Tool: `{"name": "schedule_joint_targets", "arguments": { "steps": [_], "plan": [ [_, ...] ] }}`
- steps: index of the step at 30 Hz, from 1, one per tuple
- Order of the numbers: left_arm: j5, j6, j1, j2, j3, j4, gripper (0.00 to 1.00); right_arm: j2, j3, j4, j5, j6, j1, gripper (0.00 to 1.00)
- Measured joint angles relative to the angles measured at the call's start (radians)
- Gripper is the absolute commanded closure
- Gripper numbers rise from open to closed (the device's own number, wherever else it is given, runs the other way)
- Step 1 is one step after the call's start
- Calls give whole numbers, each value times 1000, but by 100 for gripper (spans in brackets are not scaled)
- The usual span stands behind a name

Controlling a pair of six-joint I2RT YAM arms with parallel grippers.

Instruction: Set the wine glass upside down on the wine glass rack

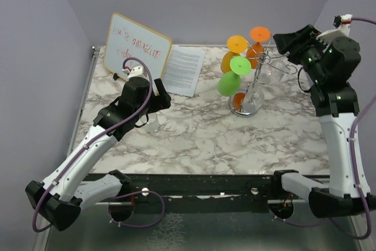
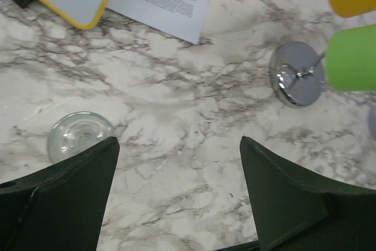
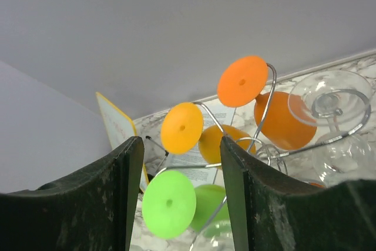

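Observation:
Next, my left gripper comes down and brings its fingers astride the rack side of the rim of the clear wine glass on the tabletop.
The chrome wine glass rack stands at the back right of the marble table, its disc base visible in the left wrist view. A clear wine glass hangs upside down in a curled wire arm, beside orange, yellow and green glasses. My right gripper is open just right of the rack top, holding nothing. Another clear wine glass stands on the table just outside the left finger of my open left gripper.
A yellow-framed whiteboard leans at the back left, with a printed sheet lying next to it. Grey walls close in the table on three sides. The arm bases sit on a black rail at the near edge.

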Motion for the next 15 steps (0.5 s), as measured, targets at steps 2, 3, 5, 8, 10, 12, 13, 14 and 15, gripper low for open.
{"name": "schedule_joint_targets", "arguments": {
  "steps": [2,3,5,8,10,12,13,14,15],
  "plan": [
    [-65,8,0,0,-16,-32,31,-89,-49,2,2,-16,0,41],
    [-87,13,0,0,-29,-45,36,-129,-75,0,4,-22,0,42],
    [-116,16,0,10,-53,-66,46,-192,-123,-2,12,-31,0,42],
    [-123,27,0,63,-67,-89,54,-257,-170,-19,32,-41,0,42],
    [-124,35,0,110,-67,-90,57,-284,-187,-32,46,-48,0,42],
    [-124,43,0,156,-67,-91,61,-302,-201,-51,58,-55,0,42],
    [-124,46,0,176,-67,-90,62,-309,-209,-62,63,-58,0,42],
    [-125,51,0,194,-67,-90,63,-317,-216,-74,67,-60,0,42],
    [-126,56,0,218,-67,-92,63,-326,-223,-83,71,-63,0,42]
  ]
}}
